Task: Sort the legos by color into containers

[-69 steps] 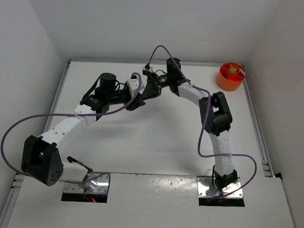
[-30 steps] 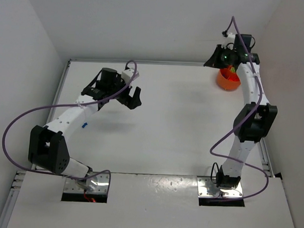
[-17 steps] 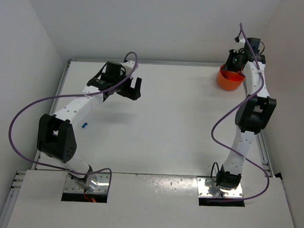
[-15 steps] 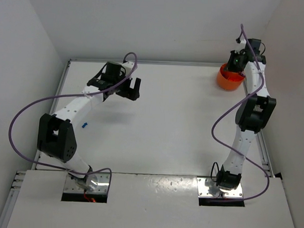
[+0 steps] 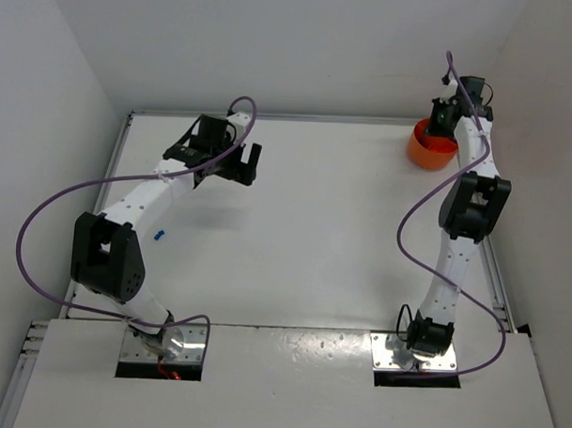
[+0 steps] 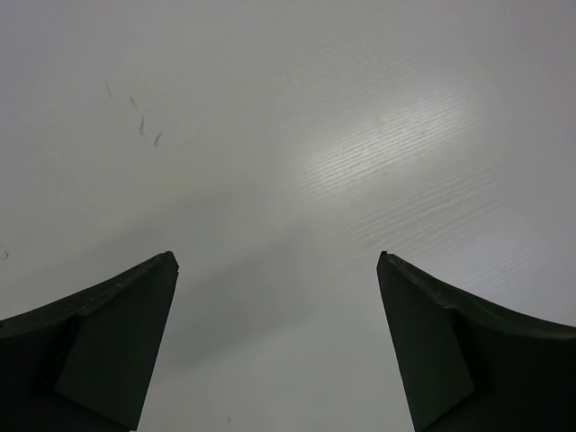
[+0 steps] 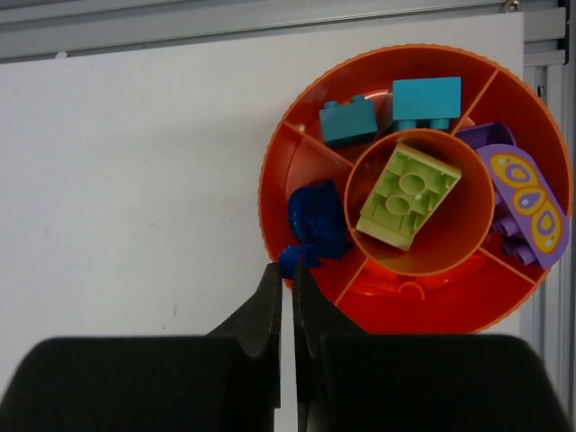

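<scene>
The blue lego lies below, back and to the left in the top view. My left gripper moves there next and lowers onto the blue lego's near end (image 5: 157, 237).
The container, a round orange tub (image 5: 427, 151) with divider walls, stands at the table's far right corner. In the right wrist view the tub (image 7: 279, 157) holds two cyan legos (image 7: 349, 121), a yellow-green one (image 7: 407, 196) in the middle cup, purple ones (image 7: 522, 202) and a blue one (image 7: 317, 220). My right gripper (image 7: 288, 266) (image 5: 441, 121) is shut, with a small blue lego (image 7: 290, 258) at its very tips over the tub's near-left rim. Another blue lego (image 5: 158, 235) lies on the table at the left. My left gripper (image 5: 248, 164) (image 6: 276, 256) hangs open over bare table.
An aluminium rail (image 7: 270, 22) runs along the table's back edge just beyond the tub, and another (image 5: 487, 249) along the right edge. White walls close in the table on three sides. Purple cables loop off both arms.
The right arm has swung a long way from mid-table to the back right corner, its shut gripper settling over the tub's rim. The left arm has drawn back slightly to the left, still open.
</scene>
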Motion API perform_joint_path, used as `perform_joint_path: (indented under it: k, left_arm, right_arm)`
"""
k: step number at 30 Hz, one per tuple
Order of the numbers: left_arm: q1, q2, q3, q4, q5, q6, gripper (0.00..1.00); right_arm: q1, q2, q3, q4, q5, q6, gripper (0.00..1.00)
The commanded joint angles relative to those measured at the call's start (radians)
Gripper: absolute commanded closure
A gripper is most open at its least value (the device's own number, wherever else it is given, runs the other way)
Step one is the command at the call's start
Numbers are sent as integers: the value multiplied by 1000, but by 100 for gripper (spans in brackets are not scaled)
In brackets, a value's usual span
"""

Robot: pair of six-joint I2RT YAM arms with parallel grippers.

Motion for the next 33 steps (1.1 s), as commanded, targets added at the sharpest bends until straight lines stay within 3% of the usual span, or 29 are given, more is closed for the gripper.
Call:
perform_joint_path:
  k: [1,6,13,22,26,30,33]
  left_arm:
    - [9,7,43,-13,-34,21,0]
    - [9,7,43,-13,-34,41,0]
    - [30,17,43,-13,-34,50,0]
    - [203,-52,23,-41,184,99,0]
    - [311,-172,-66,-97,190,233,10]
    - [386,-244,-151,-223,97,382,31]
    - [470,-287,-236,-287,86,457,34]
  right_arm:
    - [4,14,61,53,47,-17,100]
    - [23,49,93,62,73,-17,99]
    - [23,58,102,62,84,-17,78]
    - [32,-5,82,42,21,-26,72]
    - [62,-94,29,24,-82,-59,72]
    - [150,-181,-117,14,-209,-59,72]
    - [229,-210,-192,-6,-255,-69,71]
